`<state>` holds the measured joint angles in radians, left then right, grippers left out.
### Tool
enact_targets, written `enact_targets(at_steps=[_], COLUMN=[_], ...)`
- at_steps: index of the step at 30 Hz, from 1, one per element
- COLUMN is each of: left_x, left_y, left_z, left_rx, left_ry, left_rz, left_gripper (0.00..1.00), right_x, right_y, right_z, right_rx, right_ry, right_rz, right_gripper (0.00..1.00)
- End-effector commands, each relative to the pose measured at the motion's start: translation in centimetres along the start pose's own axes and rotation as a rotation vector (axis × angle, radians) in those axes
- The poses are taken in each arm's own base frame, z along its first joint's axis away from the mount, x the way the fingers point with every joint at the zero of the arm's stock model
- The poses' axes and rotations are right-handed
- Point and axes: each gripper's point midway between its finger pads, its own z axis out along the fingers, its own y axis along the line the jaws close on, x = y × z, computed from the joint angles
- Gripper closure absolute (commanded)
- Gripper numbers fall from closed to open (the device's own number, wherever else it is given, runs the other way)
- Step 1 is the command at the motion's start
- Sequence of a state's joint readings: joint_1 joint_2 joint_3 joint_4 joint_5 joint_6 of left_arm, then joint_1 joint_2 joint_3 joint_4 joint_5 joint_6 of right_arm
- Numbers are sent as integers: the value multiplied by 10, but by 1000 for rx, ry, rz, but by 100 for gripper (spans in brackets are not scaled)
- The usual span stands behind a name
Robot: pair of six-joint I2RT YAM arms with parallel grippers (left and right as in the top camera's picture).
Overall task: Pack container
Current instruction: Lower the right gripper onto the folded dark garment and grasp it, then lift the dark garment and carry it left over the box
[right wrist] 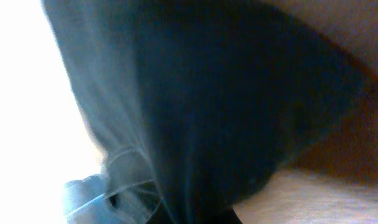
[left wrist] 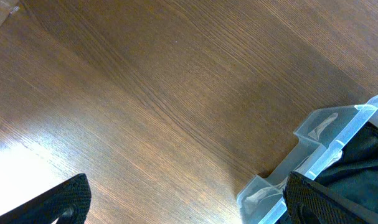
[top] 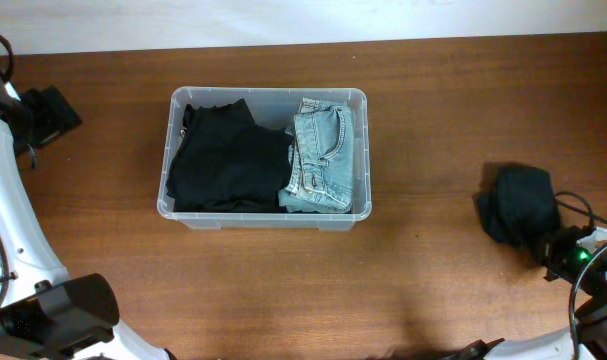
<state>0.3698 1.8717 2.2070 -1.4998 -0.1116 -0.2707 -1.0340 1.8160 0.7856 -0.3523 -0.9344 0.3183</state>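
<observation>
The right gripper needs to lift outward over the container (top: 358,100) next, then go down and let go of the dark garment on the folded black garment's far end (top: 248,122), since the dark garment still has to be packed.
The container (top: 358,100), a clear plastic bin, stands mid-table holding a folded black garment (top: 228,160) on its left and folded blue jeans (top: 321,160) on its right. A bunched dark garment (top: 518,203) is held up just above the table far to the right. My right gripper (top: 545,246) is at its near edge and shut on it. In the right wrist view this dark cloth (right wrist: 226,93) fills the picture and funnels down into the jaws (right wrist: 195,219). My left gripper (top: 48,113) hangs open at the far left. Its fingers (left wrist: 316,202) are spread wide, with the container's corner (left wrist: 313,134) beside one.
Brown wooden tabletop (top: 453,110) surrounds the bin on all sides. A pale wall or floor strip runs along the table's far edge (top: 303,20). The arms' white and black bases sit at the bottom left (top: 58,315) and bottom right (top: 598,290).
</observation>
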Motion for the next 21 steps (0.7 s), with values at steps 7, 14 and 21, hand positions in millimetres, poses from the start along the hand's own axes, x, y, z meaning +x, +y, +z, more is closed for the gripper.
enact_targets(at_steps=[7, 14, 21], left_x=[-3, -3, -3], left_y=[1, 1, 1], left_z=[-13, -13, -13], left_rx=[9, 9, 9], left_ry=[-36, -36, -36], left_rz=[-15, -15, -15], left_gripper=[1, 1, 1], right_x=[-3, 25, 108], right_y=[113, 190, 301], right_z=[-32, -48, -50], right_rx=[-471, -585, -641], right_ry=[118, 223, 398], right_rz=[-120, -274, -596], right_gripper=[96, 96, 96])
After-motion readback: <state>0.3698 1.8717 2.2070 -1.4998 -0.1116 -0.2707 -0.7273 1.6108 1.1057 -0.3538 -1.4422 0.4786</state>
